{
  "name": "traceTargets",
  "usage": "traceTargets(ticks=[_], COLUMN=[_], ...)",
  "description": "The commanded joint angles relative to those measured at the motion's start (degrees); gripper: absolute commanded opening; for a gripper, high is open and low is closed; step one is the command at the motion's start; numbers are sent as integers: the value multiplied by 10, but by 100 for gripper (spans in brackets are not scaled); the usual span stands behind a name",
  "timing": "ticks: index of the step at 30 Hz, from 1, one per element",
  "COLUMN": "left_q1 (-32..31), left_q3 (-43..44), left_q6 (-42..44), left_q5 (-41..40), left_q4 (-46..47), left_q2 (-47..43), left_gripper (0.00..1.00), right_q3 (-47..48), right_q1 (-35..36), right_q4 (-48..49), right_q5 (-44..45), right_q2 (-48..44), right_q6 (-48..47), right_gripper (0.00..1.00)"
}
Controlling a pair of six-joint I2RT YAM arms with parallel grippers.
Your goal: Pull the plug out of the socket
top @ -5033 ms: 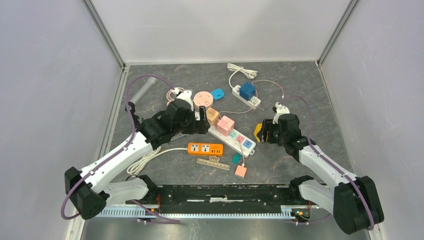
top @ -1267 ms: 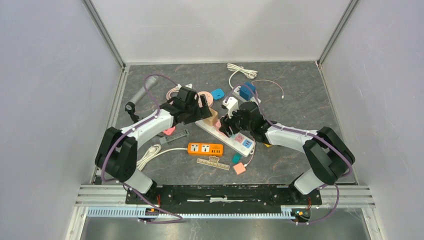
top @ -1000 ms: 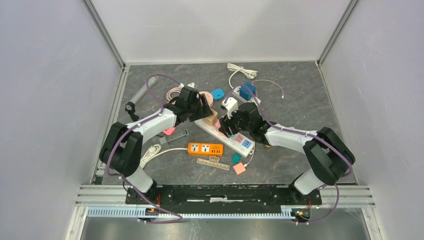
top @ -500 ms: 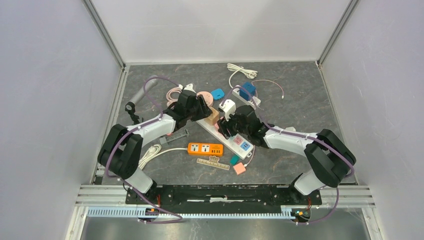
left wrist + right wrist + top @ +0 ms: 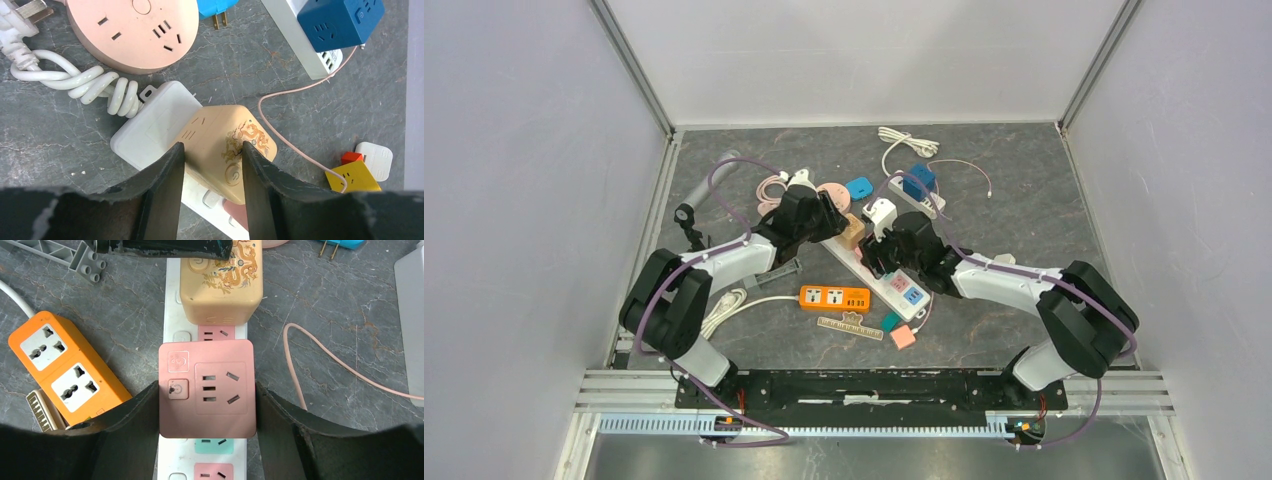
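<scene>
The tabletop to the right of my right gripper in the top view is bare, so I need to lift the pink adapter (image 5: 207,387), carry it there, lower it and let it go.
A white power strip (image 5: 886,284) lies slantwise mid-table with a beige dragon-printed plug (image 5: 220,145) and a pink square adapter (image 5: 207,387) plugged into it. My left gripper (image 5: 213,146) stands over the strip's far end, and both its fingertips press on the beige plug's top. Coming from the right, my right gripper (image 5: 207,386) is shut on the pink adapter, one finger flat on each side. The right wrist view shows the beige plug (image 5: 222,285) just beyond the pink adapter, with the left fingers (image 5: 165,246) above it. In the top view both grippers cover most of the strip's upper half.
An orange socket block (image 5: 834,297) and a small ruler (image 5: 850,327) lie in front of the strip. A round pink socket (image 5: 130,27), coiled white cord (image 5: 95,85), blue cube adapter (image 5: 340,20) on a second strip, yellow adapter (image 5: 352,176) and thin pink cable (image 5: 320,365) crowd around.
The left jaws have narrowed onto the beige plug. Both grippers have moved a good way, the left one also down, and the strip has shifted slightly left. The right grip on the pink adapter is new.
</scene>
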Motion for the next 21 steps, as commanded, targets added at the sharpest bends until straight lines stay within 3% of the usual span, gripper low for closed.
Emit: traceTargets(ticks=[1, 13, 18, 21], left_q1=[-19, -20, -20, -20], left_q3=[-42, -40, -31, 19], left_q6=[19, 23, 26, 37], left_q5=[-26, -39, -40, -17], left_q4=[-136, -145, -160, -219], left_q2=[48, 42, 32, 11], left_gripper=[43, 40, 40, 40], right_q3=[38, 59, 82, 88], right_q1=[19, 1, -6, -17], right_q4=[-5, -26, -43, -47], right_q5=[-17, -45, -45, -50], right_q2=[-13, -29, -81, -124], right_q6=[20, 67, 61, 64], right_gripper=[0, 0, 0, 0])
